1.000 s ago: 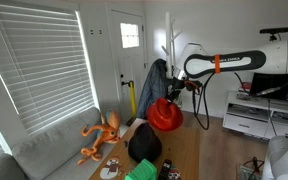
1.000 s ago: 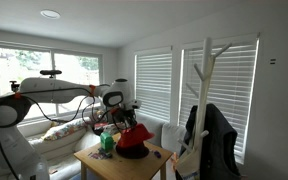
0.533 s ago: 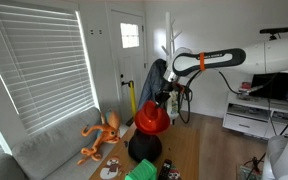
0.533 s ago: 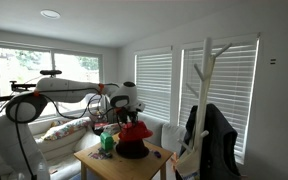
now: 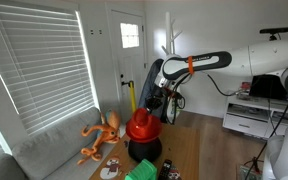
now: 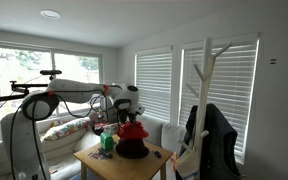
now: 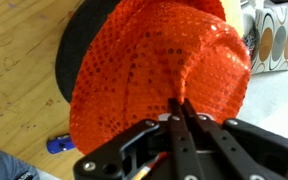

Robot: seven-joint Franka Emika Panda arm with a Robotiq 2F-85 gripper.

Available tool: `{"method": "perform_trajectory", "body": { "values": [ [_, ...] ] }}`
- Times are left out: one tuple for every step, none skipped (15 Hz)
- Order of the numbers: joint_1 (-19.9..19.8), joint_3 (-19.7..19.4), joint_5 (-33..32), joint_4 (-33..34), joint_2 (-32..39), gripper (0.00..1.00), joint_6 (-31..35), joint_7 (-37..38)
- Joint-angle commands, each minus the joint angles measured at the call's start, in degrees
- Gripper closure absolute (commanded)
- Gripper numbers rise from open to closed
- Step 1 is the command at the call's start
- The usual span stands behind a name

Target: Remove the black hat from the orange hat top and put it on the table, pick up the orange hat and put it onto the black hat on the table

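The orange hat in my gripper needs to come down onto the black hat (image 5: 144,149) (image 7: 72,50) on the table, and then I need to let go of the orange hat.
The orange sequined hat (image 7: 154,65) hangs from my gripper (image 7: 178,108), whose fingers are shut on the top of its crown. In both exterior views the orange hat (image 5: 141,124) (image 6: 133,131) is right above the black hat (image 5: 144,149) (image 6: 133,149), which lies on the wooden table (image 5: 184,152). In the wrist view the black hat (image 7: 72,50) shows as a dark rim behind the orange one. I cannot tell whether the two hats touch.
An orange plush toy (image 5: 100,137) lies on the grey sofa by the table. Green items (image 5: 141,170) and small things sit at the table's near end. A blue object (image 7: 60,145) is on the table, and a patterned item is on the sofa. A coat rack (image 6: 206,100) stands nearby.
My gripper has carried the orange hat across and down, from beside the black hat to just over it.
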Motion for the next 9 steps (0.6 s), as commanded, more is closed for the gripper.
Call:
{"method": "perform_trajectory", "body": {
  "values": [
    [0.59,1.24,1.82,1.68,2.37,0.99,-1.17,3.19],
    [0.46,1.52,1.09,1.22,2.54,0.99,-0.94,4.28],
    [0.40,1.70,0.73,0.87,2.59,0.99,-0.97,4.80],
    [0.25,1.79,0.19,0.47,2.64,0.99,-0.83,5.27],
    [0.15,1.68,0.48,0.14,2.75,0.99,-0.74,5.09],
    [0.13,1.61,0.96,-0.03,2.87,0.99,-0.65,4.74],
    [0.12,1.68,0.84,-0.51,2.95,0.99,-0.25,4.89],
    [0.13,1.76,0.64,-0.69,3.06,0.99,-0.16,4.98],
    [0.09,1.82,0.21,-0.93,3.09,0.99,0.01,5.14]
  ]
}}
